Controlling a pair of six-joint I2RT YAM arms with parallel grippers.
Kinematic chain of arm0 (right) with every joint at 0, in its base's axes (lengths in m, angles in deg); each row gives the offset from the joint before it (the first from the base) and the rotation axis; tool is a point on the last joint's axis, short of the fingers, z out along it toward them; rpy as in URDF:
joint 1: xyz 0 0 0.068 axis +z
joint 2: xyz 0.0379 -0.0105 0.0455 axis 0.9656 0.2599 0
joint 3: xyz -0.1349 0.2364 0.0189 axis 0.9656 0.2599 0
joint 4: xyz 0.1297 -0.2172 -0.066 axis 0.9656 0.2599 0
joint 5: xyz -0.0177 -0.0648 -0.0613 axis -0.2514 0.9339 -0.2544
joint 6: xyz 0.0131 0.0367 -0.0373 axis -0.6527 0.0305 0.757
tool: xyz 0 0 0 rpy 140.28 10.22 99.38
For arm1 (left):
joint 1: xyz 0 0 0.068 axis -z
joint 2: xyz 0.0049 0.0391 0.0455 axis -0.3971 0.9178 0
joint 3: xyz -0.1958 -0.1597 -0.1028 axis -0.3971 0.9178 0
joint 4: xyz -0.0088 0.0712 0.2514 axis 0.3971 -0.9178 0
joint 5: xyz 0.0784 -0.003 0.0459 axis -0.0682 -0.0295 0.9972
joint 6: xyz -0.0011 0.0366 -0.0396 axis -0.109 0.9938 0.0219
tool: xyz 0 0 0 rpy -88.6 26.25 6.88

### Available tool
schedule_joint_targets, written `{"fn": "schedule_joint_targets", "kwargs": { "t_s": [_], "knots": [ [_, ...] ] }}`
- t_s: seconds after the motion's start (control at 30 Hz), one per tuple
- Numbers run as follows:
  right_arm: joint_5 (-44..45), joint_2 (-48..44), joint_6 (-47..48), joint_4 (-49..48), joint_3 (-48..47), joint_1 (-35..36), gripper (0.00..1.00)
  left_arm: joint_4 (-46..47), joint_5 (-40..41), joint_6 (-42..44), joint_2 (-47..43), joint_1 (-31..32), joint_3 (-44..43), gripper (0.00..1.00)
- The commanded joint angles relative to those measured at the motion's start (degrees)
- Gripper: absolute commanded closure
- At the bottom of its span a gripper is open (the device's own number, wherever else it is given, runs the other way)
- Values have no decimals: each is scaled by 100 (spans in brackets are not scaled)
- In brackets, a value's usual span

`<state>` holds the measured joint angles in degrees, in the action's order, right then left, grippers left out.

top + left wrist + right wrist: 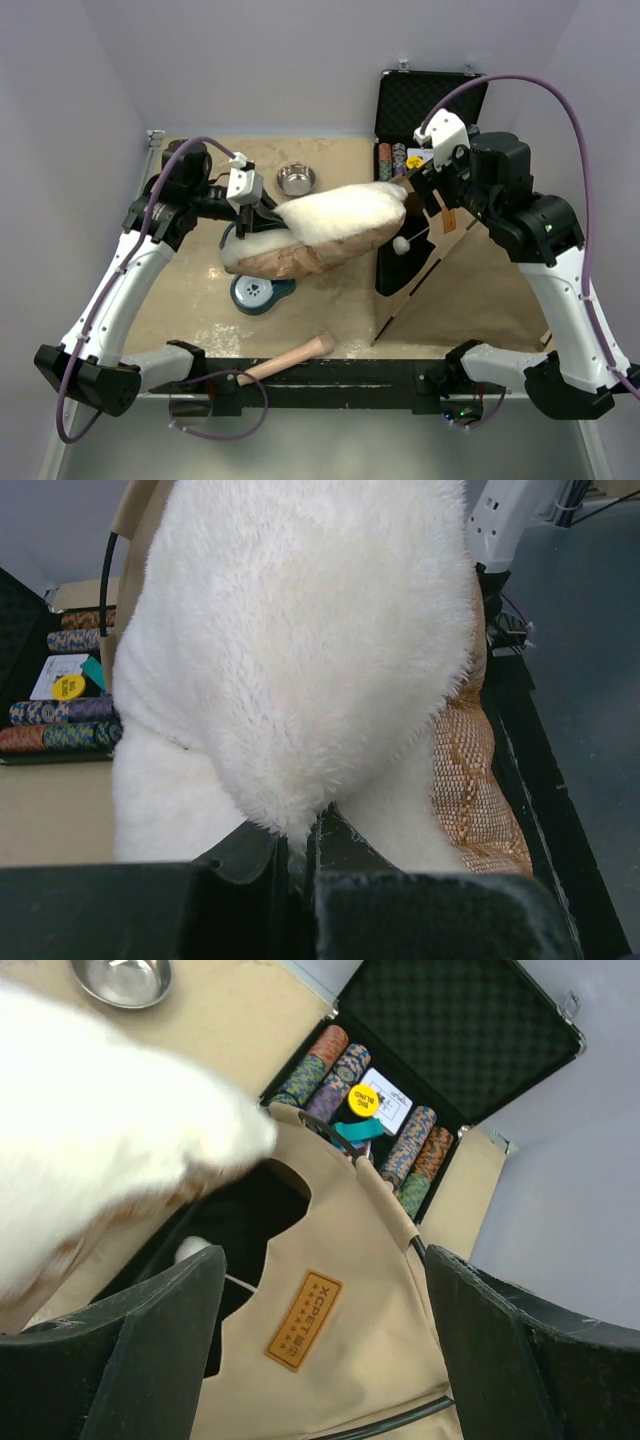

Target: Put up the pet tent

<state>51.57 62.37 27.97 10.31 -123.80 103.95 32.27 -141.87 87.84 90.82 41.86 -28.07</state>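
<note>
The far end of the pillow points to the tent's doorway [403, 265]. My left gripper needs to push the pillow [340, 222] to the right in the top view and down into it, then let go.
The pet tent [440, 270] stands at the right as a tan pyramid with a dark doorway and a dangling white pom-pom [400, 244]. Its front panel with an orange label [303, 1320] fills the right wrist view. My right gripper [412, 190] hovers open over the tent's top, its fingers [150, 1350] apart on either side of the panel [320, 1340] and touching nothing. My left gripper [243, 215] is shut on the edge of a fluffy white pillow [340, 222]. It holds the pillow [300, 660] off the table, with the far end by the tent's doorway.
An open black case of poker chips [430, 115] lies behind the tent. A steel bowl [295, 180] sits at the back, a blue dish [262, 291] under the pillow, and a pale wooden stick [290, 358] by the near edge. The pillow's underside is woven tan [470, 780].
</note>
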Motion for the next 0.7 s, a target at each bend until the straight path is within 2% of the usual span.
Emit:
{"fn": "schedule_joint_targets", "kwargs": {
  "t_s": [0.0,0.17,0.43,0.53,0.67],
  "knots": [
    [20,41,-43,145,-464,-325,16,-206,-530,856,-84,88,-336,100],
    [-464,76,422,128,-245,-1160,17,-374,-407,1183,-163,307,-213,100],
    [-692,427,1037,-13,-271,-1828,16,-171,-135,1410,-128,703,-178,100],
    [-1070,594,1293,118,-271,-2162,17,-110,-64,1508,-58,826,-222,100],
    [-1211,726,1468,137,-227,-2286,19,153,24,1464,4,940,-143,100]
  ]
}}
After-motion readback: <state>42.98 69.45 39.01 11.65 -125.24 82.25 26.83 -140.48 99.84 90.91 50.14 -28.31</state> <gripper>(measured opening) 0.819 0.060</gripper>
